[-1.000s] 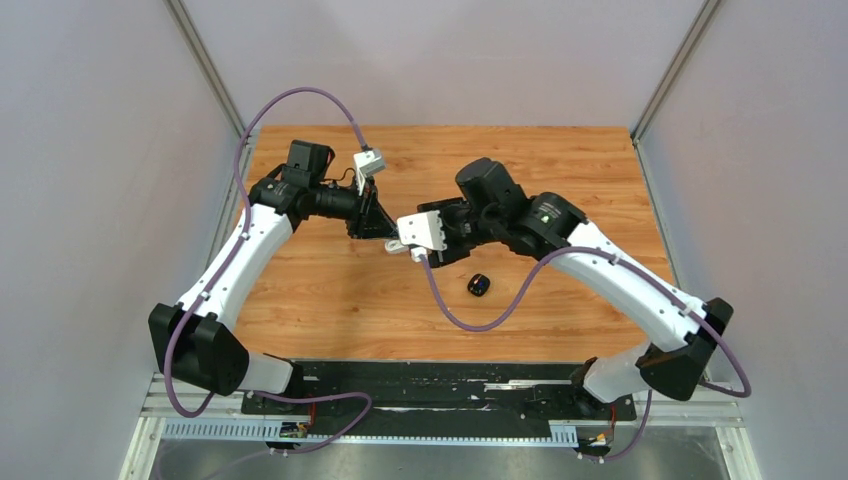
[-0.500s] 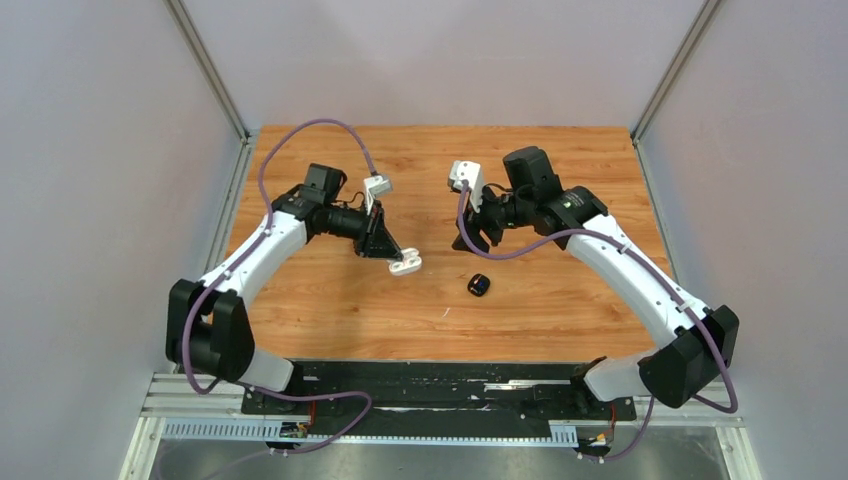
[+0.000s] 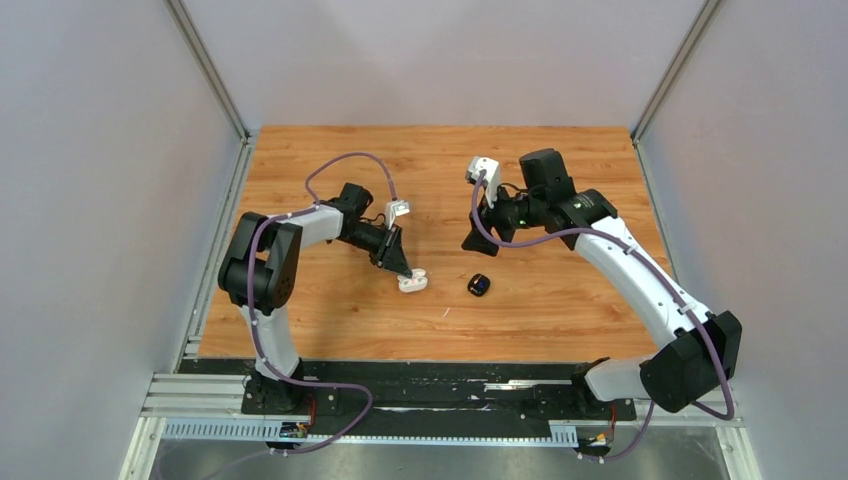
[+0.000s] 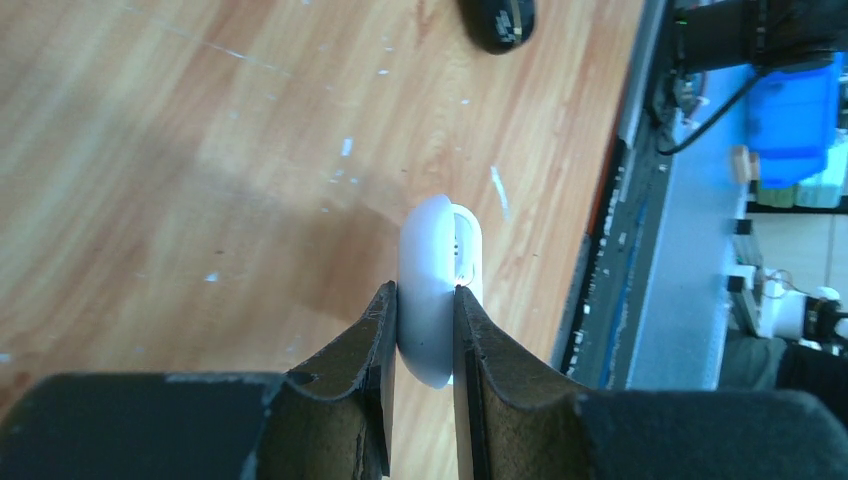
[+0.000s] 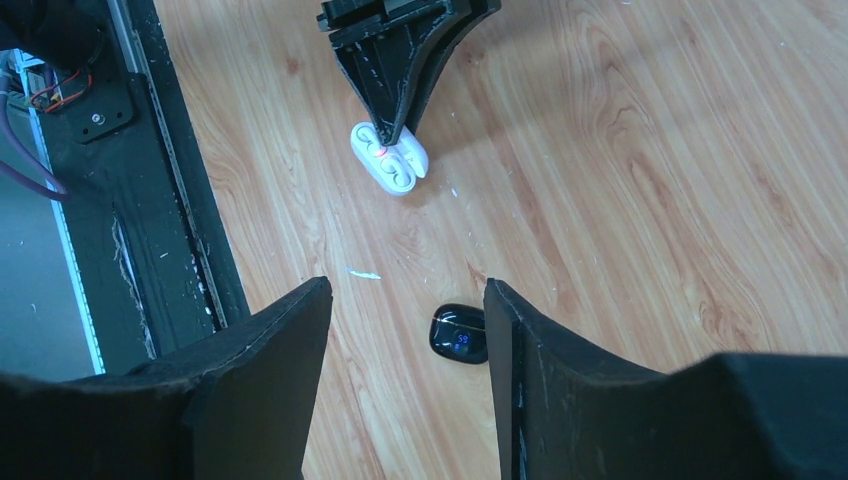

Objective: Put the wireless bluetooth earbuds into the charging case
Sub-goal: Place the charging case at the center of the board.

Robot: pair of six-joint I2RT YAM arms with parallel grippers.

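I will next lower the white charging case onto the wood with my left gripper, a little away from my base.
My left gripper (image 4: 425, 305) is shut on a white charging case (image 4: 432, 285), pinching one half edge-on, low over the wooden table (image 3: 560, 310). Seen from the right wrist, that white case (image 5: 388, 160) lies open under the left fingers (image 5: 395, 105). Small white rounded shapes with a red light sit in its wells. They look like earbuds, but they are too small to be sure. A closed black case (image 3: 479, 285) with a lit blue display lies on the wood to the right of the white case (image 3: 412, 282). My right gripper (image 5: 405, 290) hangs open and empty above the black case (image 5: 458, 335).
The table's near edge meets a black rail (image 3: 440, 385) holding the arm bases. Grey walls and metal posts enclose the table on the left, right and back. Purple cables loop off both arms.
The left arm swung toward the near edge and lowered the white case closer to the table. The right arm pulled back a short way to the right, and its jaws widened slightly.
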